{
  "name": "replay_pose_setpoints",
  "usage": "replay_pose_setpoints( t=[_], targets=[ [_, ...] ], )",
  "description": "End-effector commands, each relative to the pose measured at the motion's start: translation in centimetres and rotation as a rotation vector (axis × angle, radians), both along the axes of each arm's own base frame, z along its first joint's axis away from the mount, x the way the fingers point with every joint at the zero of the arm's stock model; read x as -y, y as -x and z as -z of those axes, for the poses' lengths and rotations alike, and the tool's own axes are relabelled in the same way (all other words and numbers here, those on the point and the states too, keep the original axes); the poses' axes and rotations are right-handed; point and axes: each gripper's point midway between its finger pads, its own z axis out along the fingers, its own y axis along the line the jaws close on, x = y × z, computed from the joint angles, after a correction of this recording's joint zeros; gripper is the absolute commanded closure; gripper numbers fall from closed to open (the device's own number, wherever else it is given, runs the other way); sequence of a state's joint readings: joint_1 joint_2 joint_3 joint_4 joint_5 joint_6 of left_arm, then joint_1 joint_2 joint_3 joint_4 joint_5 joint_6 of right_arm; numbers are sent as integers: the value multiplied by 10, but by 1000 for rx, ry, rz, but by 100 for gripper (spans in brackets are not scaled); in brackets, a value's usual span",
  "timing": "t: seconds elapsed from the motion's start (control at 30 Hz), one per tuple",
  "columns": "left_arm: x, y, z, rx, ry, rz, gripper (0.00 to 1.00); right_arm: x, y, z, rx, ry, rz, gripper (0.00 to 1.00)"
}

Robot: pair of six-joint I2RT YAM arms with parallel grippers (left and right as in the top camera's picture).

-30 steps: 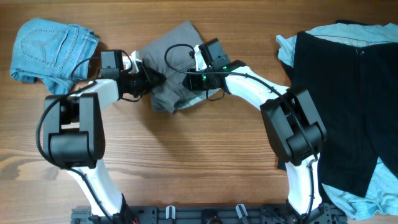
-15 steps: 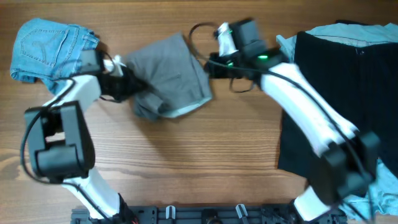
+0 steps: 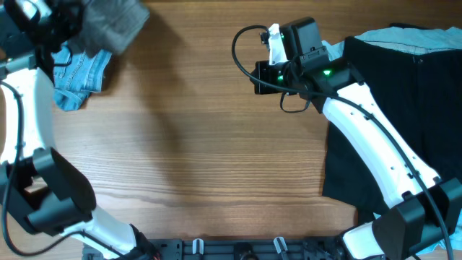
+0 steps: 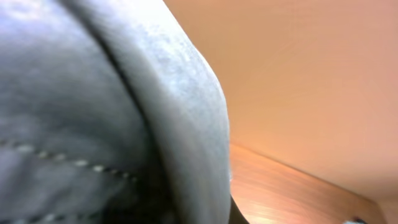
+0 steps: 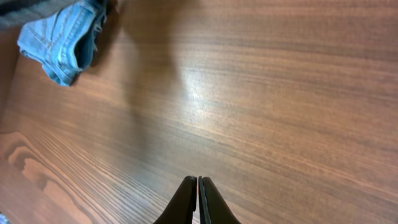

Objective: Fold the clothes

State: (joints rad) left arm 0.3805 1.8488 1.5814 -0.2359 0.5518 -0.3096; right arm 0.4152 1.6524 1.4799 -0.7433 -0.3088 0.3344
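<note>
The robot's left gripper will next move down and back and let go of the grey shorts (image 3: 112,22) onto the small denim shorts (image 3: 78,81), since those are below and back of it.
My left gripper (image 3: 72,20) is shut on the grey shorts (image 3: 112,22), which hang bunched and blurred above the table's far left corner. In the left wrist view the grey shorts (image 4: 93,124) fill most of the picture and hide the fingers. Just below them on the table lie the small denim shorts (image 3: 79,72), also in the right wrist view as denim shorts (image 5: 62,43). My right gripper (image 3: 254,78) hovers over bare wood right of centre, its fingers (image 5: 189,199) pressed together with nothing between them.
A large black garment (image 3: 390,115) covers the right side of the table, with pale-blue cloth (image 3: 332,52) showing at its upper left edge. Bare wooden tabletop (image 3: 202,144) stretches between the two arms.
The left arm has swung the grey shorts up and away to the far left corner, over the denim shorts. The right gripper has let go of them, drawn back right and shut.
</note>
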Motion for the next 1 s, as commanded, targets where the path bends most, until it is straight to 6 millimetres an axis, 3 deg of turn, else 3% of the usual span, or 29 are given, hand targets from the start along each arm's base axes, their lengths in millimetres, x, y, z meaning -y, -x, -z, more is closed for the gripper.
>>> replay_pose_setpoints(
  t=[0.0, 0.13, 0.2, 0.37, 0.4, 0.43, 0.47, 0.5, 0.67, 0.8, 0.9, 0.97],
  targets=[
    [-75, 14, 81, -225, -13, -254, 96, 2, 1, 4, -4, 27, -4, 93],
    [-118, 33, 150, -376, 27, -358, 90, 4, 6, 8, -27, 37, -5, 94],
    [-144, 45, 174, -413, 110, -439, 94, 6, 9, 10, -43, 43, -5, 94],
    [-167, 53, 149, -285, 262, -381, 96, 8, 13, 13, -66, 54, -5, 94],
    [-172, 59, 150, -300, 296, -411, 77, 8, 13, 13, -66, 54, -5, 94],
    [-175, 64, 153, -312, 304, -419, 50, 8, 13, 13, -66, 54, -5, 94],
    [-175, 67, 155, -327, 305, -422, 12, 8, 13, 13, -66, 54, -5, 94],
    [-173, 70, 159, -345, 310, -422, 0, 8, 13, 13, -65, 53, -5, 94],
    [-148, 86, 177, -466, 317, -360, 0, 7, 11, 12, -56, 50, -5, 93],
    [-107, 93, 186, -570, 291, -247, 0, 8, 13, 11, -56, 50, -6, 93],
    [-82, 105, 170, -619, 273, -183, 0, 9, 15, 8, -56, 50, -6, 92],
    [-73, 116, 141, -617, 218, -155, 0, 9, 15, 6, -48, 48, -7, 92]
  ],
)
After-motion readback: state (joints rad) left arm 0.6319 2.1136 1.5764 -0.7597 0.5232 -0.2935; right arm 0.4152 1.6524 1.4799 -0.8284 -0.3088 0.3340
